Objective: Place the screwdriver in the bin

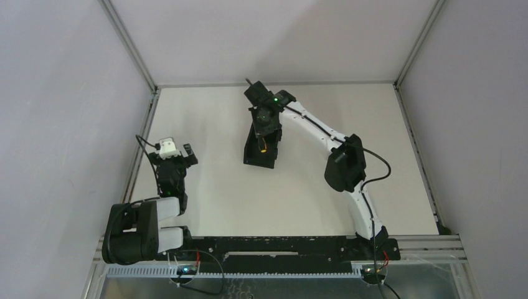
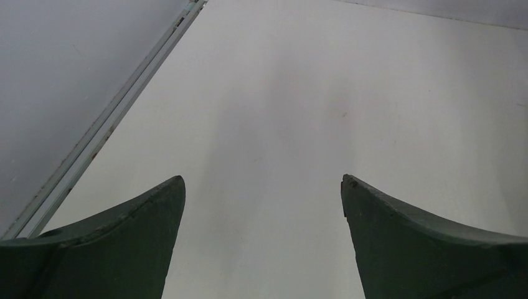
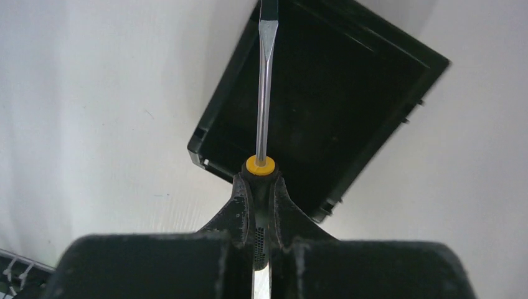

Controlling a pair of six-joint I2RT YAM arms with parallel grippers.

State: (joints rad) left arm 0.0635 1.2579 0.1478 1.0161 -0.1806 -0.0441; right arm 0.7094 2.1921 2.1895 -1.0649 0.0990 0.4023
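The screwdriver's stem and collar already hang over the opening of the bin. My right gripper will lower toward the bottom of the bin below it next and release the screwdriver (image 1: 263, 148).
The screwdriver (image 3: 264, 93) has a black handle with a yellow collar, and its thin shaft points up towards the wrist camera. My right gripper (image 3: 260, 180) is shut on the handle. It hangs over the black open-top bin (image 3: 355, 87), with the shaft across the bin's opening. From above, the right gripper (image 1: 266, 128) is over the far end of the bin (image 1: 251, 157), and the yellow collar of the screwdriver (image 1: 263, 148) shows inside the bin's outline. My left gripper (image 1: 179, 149) rests near the table's left side, open and holding nothing; its wrist view shows the left gripper (image 2: 261, 187) over bare table.
An aluminium rail (image 1: 140, 146) runs along the table's left edge close to the left arm, seen also as the rail (image 2: 106, 124) in the left wrist view. A matching rail (image 1: 418, 156) borders the right side. Grey walls enclose the table.
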